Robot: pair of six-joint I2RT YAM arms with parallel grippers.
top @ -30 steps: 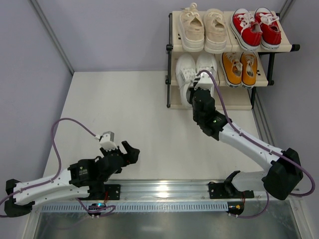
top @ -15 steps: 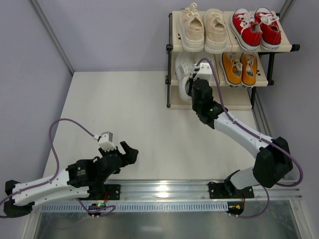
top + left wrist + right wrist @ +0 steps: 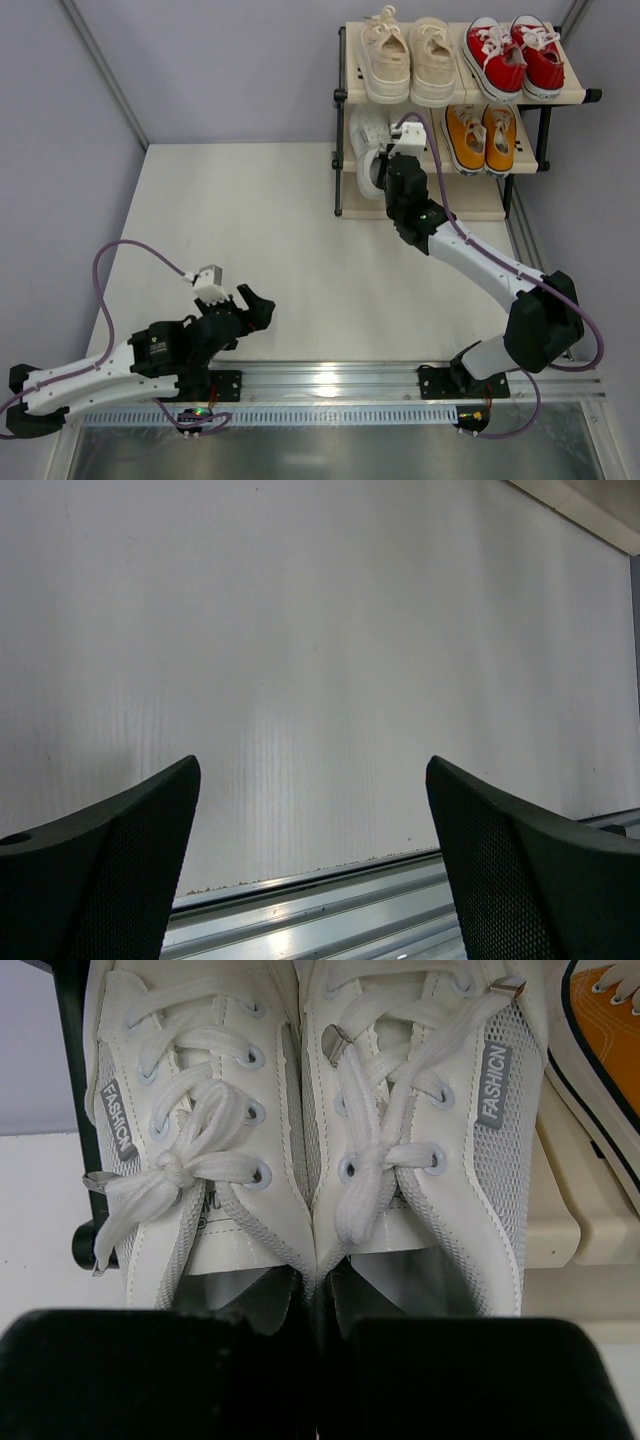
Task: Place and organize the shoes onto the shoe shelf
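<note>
The shoe shelf's middle level (image 3: 370,138) (image 3: 300,1110) beside the black post lies outward of my right gripper. I will next push it outward to slide the white pair deeper, then release the pair.
The shoe shelf (image 3: 497,207) stands at the far right. Its top tier holds the cream-beige pair (image 3: 408,60) and the red pair (image 3: 515,55). The middle tier holds the orange-yellow pair (image 3: 480,138) on the right and the white pair (image 3: 366,140) on the left. My right gripper (image 3: 399,168) is shut on the white sneakers (image 3: 430,1110), one finger inside each shoe, pinching their inner collars together (image 3: 318,1360). My left gripper (image 3: 258,302) is open and empty, low over the table near the front edge (image 3: 310,765).
An aluminium rail (image 3: 330,920) runs along the table's near edge, just below my left fingers. The orange-yellow shoe (image 3: 605,1030) lies close to the right of the white pair. The shelf's black frame post (image 3: 70,1110) stands left of the white pair.
My right arm has pushed the white pair farther back onto the middle tier. The left arm has barely shifted.
</note>
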